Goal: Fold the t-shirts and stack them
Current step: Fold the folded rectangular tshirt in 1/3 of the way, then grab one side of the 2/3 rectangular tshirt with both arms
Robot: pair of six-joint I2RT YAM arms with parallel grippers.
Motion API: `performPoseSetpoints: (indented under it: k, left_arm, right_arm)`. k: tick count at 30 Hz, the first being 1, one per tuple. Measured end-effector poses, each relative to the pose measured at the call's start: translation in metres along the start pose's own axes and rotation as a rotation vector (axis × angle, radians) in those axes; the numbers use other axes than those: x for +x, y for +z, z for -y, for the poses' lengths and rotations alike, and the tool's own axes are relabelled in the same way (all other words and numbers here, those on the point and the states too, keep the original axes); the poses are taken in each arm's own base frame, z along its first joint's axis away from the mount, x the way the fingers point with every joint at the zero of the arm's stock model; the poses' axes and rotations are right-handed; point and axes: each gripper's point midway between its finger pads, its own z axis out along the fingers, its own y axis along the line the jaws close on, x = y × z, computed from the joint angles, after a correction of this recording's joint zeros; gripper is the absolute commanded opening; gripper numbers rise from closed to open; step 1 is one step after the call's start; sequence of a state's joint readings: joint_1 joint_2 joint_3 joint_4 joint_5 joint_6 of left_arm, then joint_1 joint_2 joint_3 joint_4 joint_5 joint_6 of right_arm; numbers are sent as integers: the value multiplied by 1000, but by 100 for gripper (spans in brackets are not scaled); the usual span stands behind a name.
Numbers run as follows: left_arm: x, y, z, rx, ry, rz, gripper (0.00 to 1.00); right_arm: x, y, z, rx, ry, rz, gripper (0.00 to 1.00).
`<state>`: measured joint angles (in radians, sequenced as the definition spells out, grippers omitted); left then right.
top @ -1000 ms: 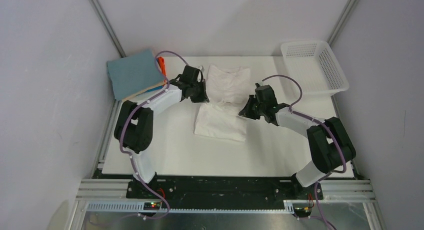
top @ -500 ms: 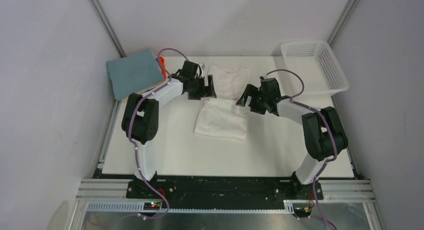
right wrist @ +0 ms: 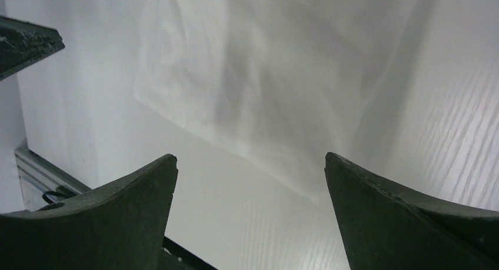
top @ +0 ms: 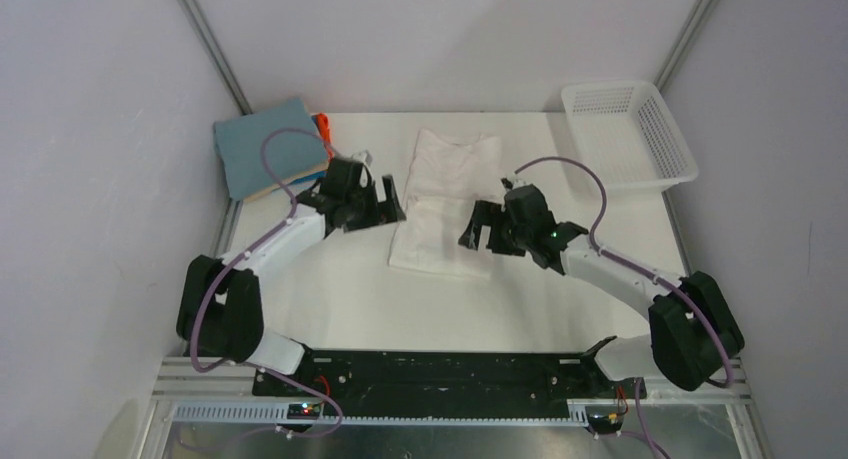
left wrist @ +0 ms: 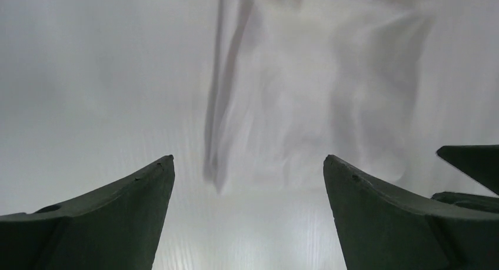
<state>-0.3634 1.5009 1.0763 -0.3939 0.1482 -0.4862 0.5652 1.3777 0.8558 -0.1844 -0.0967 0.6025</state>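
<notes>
The white t-shirt's near corner on the stack side is below and back, so I should move the open fingers of my left gripper back and down to it next.
A white t-shirt lies on the table as a broad rectangle, its neck toward the back and its near part folded over. My left gripper hovers at its left edge, open and holding nothing. My right gripper hovers over its right edge, open and holding nothing. In the left wrist view the white t-shirt lies ahead of the left gripper. In the right wrist view the white t-shirt lies ahead of the right gripper. A stack at the back left has a blue-grey t-shirt on top and an orange edge showing.
A white mesh basket stands at the back right corner. Grey walls close in the table on three sides. The arm bases sit on a black rail at the near edge.
Both grippers went from shut to open and let go of the white t-shirt. Both arms drew back toward the near side, and the shirt now lies flat.
</notes>
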Motion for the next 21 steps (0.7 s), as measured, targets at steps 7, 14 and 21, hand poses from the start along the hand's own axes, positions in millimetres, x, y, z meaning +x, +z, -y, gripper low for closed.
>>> performPoseSetpoints:
  k: [7,14,21]
  left_arm:
    - [102,4,-52,-142,-102,-177,97]
    - [115,13,-53,-127,-152,-187,68]
    - [120,35,-38,-70,-165,-213,35]
  right_arm:
    - [72,-1,36,84,64,-121,94]
    - [92,2,47,90,152,-136,82]
    - [95,13,42,54,204,-141,52]
